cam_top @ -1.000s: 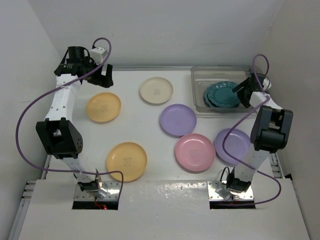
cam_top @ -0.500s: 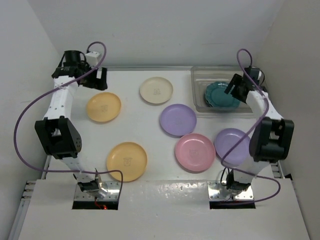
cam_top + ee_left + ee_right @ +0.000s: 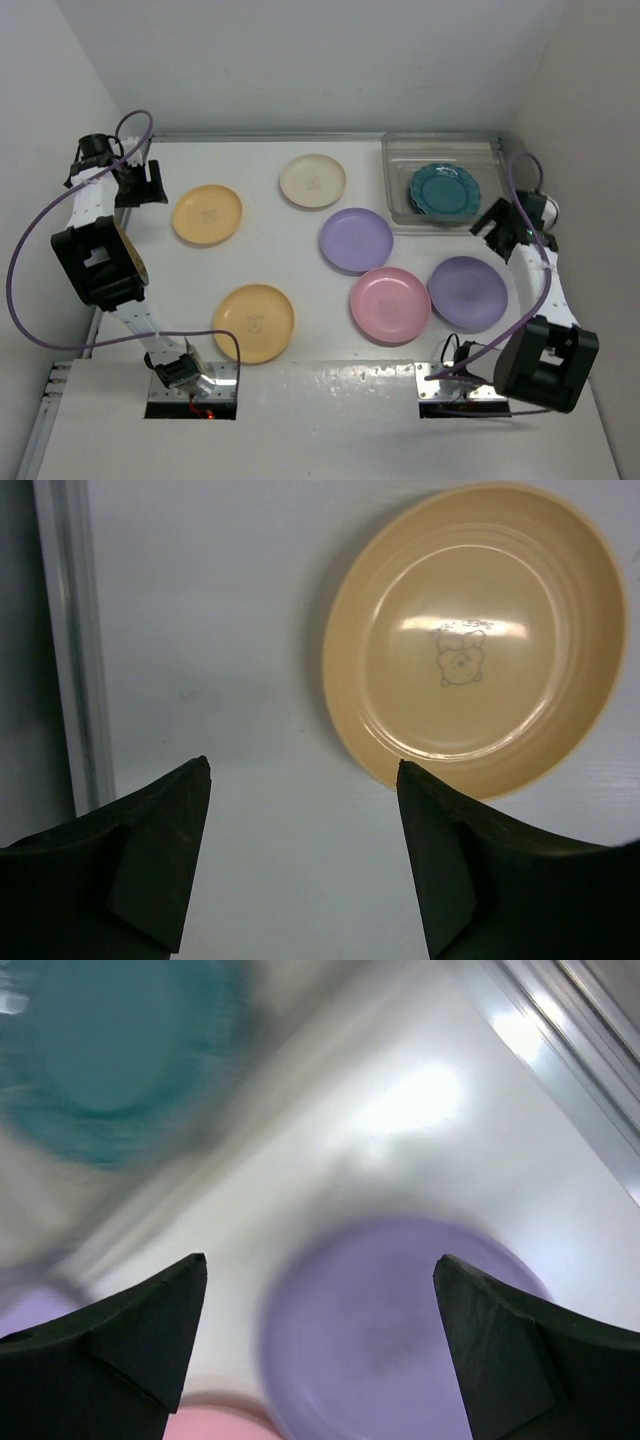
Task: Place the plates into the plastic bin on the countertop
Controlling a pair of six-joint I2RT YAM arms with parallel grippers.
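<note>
The second lavender plate's wall-side rim (image 3: 506, 299) is below and back of my right gripper, clear of the pink plate (image 3: 390, 304), so I will move my right gripper back and down onto it next.
The clear plastic bin (image 3: 398, 150) stands at the far right and holds a teal scalloped plate (image 3: 444, 190). On the countertop (image 3: 270, 250) lie two yellow-orange plates (image 3: 207, 214) (image 3: 254, 322), a cream plate (image 3: 312, 181), two lavender plates (image 3: 356, 239) (image 3: 467, 292) and a pink plate (image 3: 390, 304). My left gripper (image 3: 142, 184) is open and empty, left of the far yellow-orange plate (image 3: 478, 635). My right gripper (image 3: 497, 226) is open and empty, above the right lavender plate (image 3: 420, 1330), just near of the bin.
White walls enclose the countertop on the left, back and right. A thin metal edge (image 3: 75, 650) runs along the left side, close to my left gripper. The right wrist view is blurred by motion.
My left gripper has swung left and nearer, from the far left corner to beside the yellow-orange plate. My right gripper has pulled back out of the bin to above the right lavender plate.
</note>
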